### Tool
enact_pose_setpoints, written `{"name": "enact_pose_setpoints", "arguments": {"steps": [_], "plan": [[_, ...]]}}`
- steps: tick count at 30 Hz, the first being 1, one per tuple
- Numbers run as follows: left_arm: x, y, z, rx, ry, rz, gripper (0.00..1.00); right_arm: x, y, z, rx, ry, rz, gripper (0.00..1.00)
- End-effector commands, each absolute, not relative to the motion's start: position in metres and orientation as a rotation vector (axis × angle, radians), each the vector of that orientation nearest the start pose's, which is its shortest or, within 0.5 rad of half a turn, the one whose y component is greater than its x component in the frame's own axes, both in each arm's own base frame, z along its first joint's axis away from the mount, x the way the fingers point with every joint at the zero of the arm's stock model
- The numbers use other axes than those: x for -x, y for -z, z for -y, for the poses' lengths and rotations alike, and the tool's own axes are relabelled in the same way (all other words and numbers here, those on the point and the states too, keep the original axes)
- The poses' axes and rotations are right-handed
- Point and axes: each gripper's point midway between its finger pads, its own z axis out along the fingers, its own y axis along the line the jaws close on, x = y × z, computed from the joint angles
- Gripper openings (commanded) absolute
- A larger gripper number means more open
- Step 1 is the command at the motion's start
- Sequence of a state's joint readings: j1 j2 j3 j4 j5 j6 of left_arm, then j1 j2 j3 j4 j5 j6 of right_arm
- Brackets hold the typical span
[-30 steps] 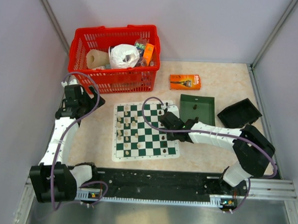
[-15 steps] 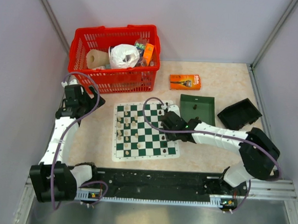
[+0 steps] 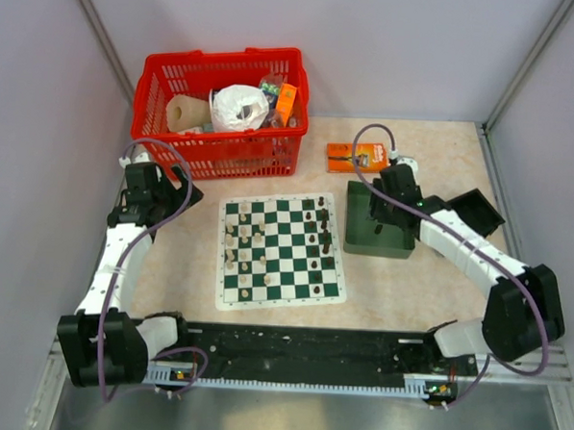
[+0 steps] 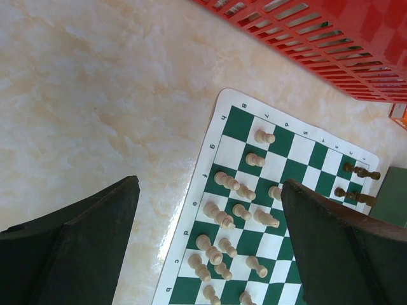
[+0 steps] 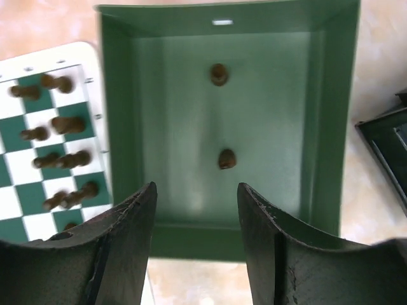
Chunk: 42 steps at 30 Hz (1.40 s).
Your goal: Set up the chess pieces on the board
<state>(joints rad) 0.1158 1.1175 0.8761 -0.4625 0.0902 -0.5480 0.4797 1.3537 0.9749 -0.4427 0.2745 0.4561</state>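
Note:
The nearer dark piece (image 3: 379, 229) is below my right gripper's open fingers, so this gripper lowers into the dark green tray next and closes around that piece.
The green and white board (image 3: 279, 272) lies mid-table. Several cream pieces (image 3: 237, 243) stand on its left columns and several dark pieces (image 3: 320, 238) on its right columns. My right gripper (image 3: 377, 206) hovers open and empty above the dark green tray (image 3: 397, 242). In the right wrist view the gripper (image 5: 196, 190) is over the tray's near wall (image 5: 210, 238), and two dark pieces (image 5: 227, 159) lie inside. My left gripper (image 3: 149, 194) is open and empty, left of the board. In its wrist view the left gripper (image 4: 210, 183) looks down on the cream pieces (image 4: 224, 216).
A red basket (image 3: 218, 158) with packaged items stands at the back left. An orange box (image 3: 356, 158) lies behind the tray. A black tray (image 3: 460, 216) sits right of the green tray. Walls close in both sides.
My right gripper has left the board's right side and swung right and back to above the green tray. The left arm has not moved.

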Motion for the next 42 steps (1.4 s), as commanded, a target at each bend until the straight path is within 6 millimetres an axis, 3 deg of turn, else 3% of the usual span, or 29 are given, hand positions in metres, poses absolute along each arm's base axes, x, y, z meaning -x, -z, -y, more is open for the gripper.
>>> {"name": "enact_pose_setpoints", "arguments": {"steps": [1, 6, 15, 22, 42], "plan": [[-0.332, -0.179, -0.001, 0.674, 0.340, -2.124, 0.99, -0.337, -0.114, -0.134, -0.130, -0.158, -2.446, 0.53], [-0.331, -0.178, -0.001, 0.672, 0.335, -2.131, 0.99, -0.338, -0.094, -0.132, -0.139, -0.123, -2.507, 0.53], [-0.332, -0.179, -0.001, 0.674, 0.339, -2.126, 0.99, -0.349, -0.082, -0.112, -0.137, 0.000, -2.513, 0.50], [-0.332, -0.179, -0.001, 0.676, 0.336, -2.125, 0.99, -0.356, -0.069, -0.114, -0.115, 0.004, -2.540, 0.45], [-0.330, -0.178, -0.004, 0.679, 0.317, -2.129, 0.98, -0.366, -0.062, -0.114, -0.105, 0.008, -2.536, 0.31]]}}
